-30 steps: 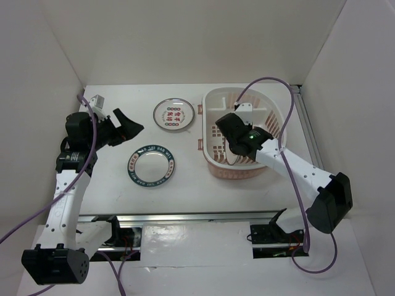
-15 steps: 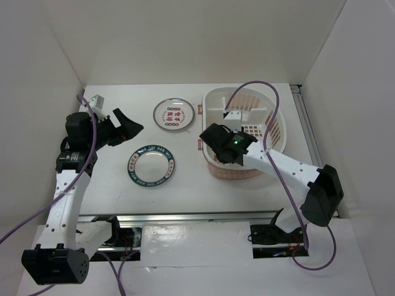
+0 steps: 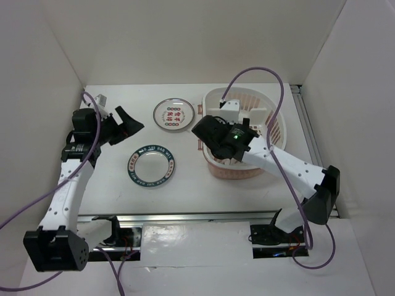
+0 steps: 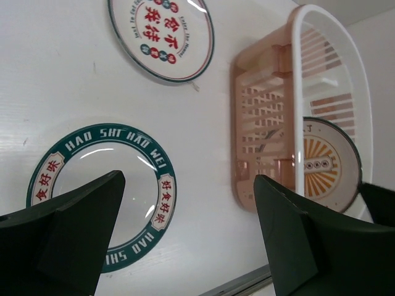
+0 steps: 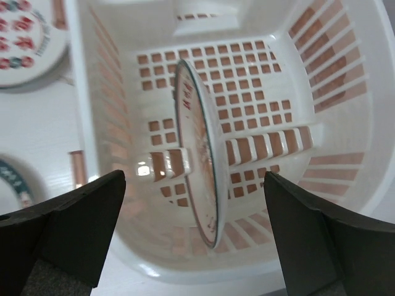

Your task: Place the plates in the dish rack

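My left gripper is above and needs to go down and outward onto the red-green character plate's rim facing away from the rack, because that plate is outside the rack.
The pale pink dish rack stands at the right of the table. Inside it the orange sunburst plate stands on edge in the grid bottom, also seen through the rack's rim in the left wrist view. My right gripper hangs open above that plate, one finger on each side, touching nothing. The red-green character plate and the blue-rimmed plate lie flat on the table left of the rack. My left gripper is open and empty, above and left of the blue-rimmed plate.
A metal rail runs along the near edge of the table. White walls close in the back and both sides. Purple cables loop over each arm; the right one arches above the rack.
My right gripper has opened and let go of the sunburst plate, which stays on edge in the rack. The right wrist shifted left over the rack. The left arm barely moved.
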Tool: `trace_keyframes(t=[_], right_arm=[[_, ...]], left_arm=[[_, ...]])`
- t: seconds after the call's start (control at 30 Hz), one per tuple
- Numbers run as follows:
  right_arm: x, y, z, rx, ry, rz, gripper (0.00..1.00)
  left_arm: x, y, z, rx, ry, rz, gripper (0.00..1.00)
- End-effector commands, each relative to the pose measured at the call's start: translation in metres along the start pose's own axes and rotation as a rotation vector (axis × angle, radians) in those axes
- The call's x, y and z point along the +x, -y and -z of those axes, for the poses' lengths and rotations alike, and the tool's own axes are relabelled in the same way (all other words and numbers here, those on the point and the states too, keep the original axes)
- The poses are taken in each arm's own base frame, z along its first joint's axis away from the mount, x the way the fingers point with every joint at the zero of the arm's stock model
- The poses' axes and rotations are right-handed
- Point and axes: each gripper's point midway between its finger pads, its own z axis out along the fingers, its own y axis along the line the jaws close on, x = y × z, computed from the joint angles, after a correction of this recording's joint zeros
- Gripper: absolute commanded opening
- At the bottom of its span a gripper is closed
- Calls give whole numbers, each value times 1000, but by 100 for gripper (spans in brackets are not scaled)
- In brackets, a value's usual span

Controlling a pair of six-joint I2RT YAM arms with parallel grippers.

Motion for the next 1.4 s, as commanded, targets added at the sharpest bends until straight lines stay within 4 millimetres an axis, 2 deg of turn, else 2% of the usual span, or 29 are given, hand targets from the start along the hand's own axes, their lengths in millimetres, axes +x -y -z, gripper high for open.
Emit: trace_keyframes(t=[0.0, 0.07, 0.1, 0.13, 0.17, 0.2, 0.23, 0.27, 0.3, 0.33, 0.37, 0.4, 0.47, 0.5, 0.6, 0.63, 0.73, 0.77, 0.93, 1.0, 1.03, 1.07, 1.13, 1.17, 1.2, 1.27, 1.33, 1.37], right_arm=[[-44, 15, 36, -16, 110, -84, 100], [-56, 11, 57, -86, 152, -66, 100], [-61, 6, 77, -160, 179, -76, 100], [-67, -4, 88, -223, 216, -71, 100], [-58, -11, 93, -274, 226, -32, 100], [-57, -17, 104, -333, 249, -19, 100], [-65, -22, 130, -436, 300, -42, 100], [-63, -24, 139, -480, 312, -36, 100], [-56, -26, 143, -512, 320, -14, 100], [-58, -22, 150, -541, 332, -31, 100], [-58, -28, 160, -602, 329, -22, 100], [-53, -29, 159, -618, 322, -1, 100], [-54, -32, 162, -647, 334, 8, 100], [-51, -34, 161, -646, 332, 12, 100], [-49, -38, 166, -678, 335, 36, 100], [-44, -41, 163, -670, 332, 61, 100], [-41, -47, 165, -691, 337, 61, 100], [-42, -48, 166, -695, 340, 51, 100], [-40, -52, 164, -694, 345, 60, 100], [-37, -55, 166, -703, 345, 62, 100], [-37, -56, 167, -712, 342, 65, 100], [-37, -56, 167, -712, 342, 65, 100], [-40, -54, 169, -719, 348, 48, 100], [-39, -55, 170, -727, 345, 51, 100], [-36, -56, 168, -724, 342, 59, 100], [-36, -56, 168, -724, 342, 59, 100], [-35, -57, 169, -732, 339, 61, 100], [-34, -54, 168, -732, 339, 62, 100]], left_arm=[[-12, -18, -28, -58, 23, 69, 99], [-20, -22, -44, -63, 38, 110, 99], [-22, -35, -65, -87, 38, 129, 99], [-25, -39, -77, -86, 40, 155, 99], [-38, -35, -89, -64, 56, 145, 99], [-40, -41, -102, -72, 44, 150, 99], [-28, -62, -129, -112, -13, 169, 99], [-41, -59, -141, -90, -3, 150, 99], [-42, -65, -153, -95, -12, 143, 99], [-45, -76, -163, -117, -14, 141, 99], [-49, -80, -173, -107, -26, 148, 99], [-34, -102, -192, -129, -71, 186, 99], [-40, -108, -210, -94, -73, 198, 99], [-26, -125, -224, -117, -109, 205, 99], [-23, -131, -248, -109, -131, 196, 99], [-5, -142, -259, -101, -182, 218, 97], [4, -146, -274, -72, -201, 262, 92], [14, -153, -279, -74, -221, 282, 92], [23, -144, -300, -42, -250, 285, 82], [34, -140, -309, -46, -282, 295, 78], [39, -142, -310, -44, -293, 300, 77], [37, -134, -312, -33, -292, 298, 77], [47, -140, -316, -32, -309, 317, 72], [45, -133, -319, -21, -306, 307, 71], [49, -136, -320, -26, -314, 311, 71], [51, -131, -321, -22, -323, 306, 64], [61, -139, -324, -46, -338, 318, 46], [56, -137, -325, -39, -330, 313, 33]])
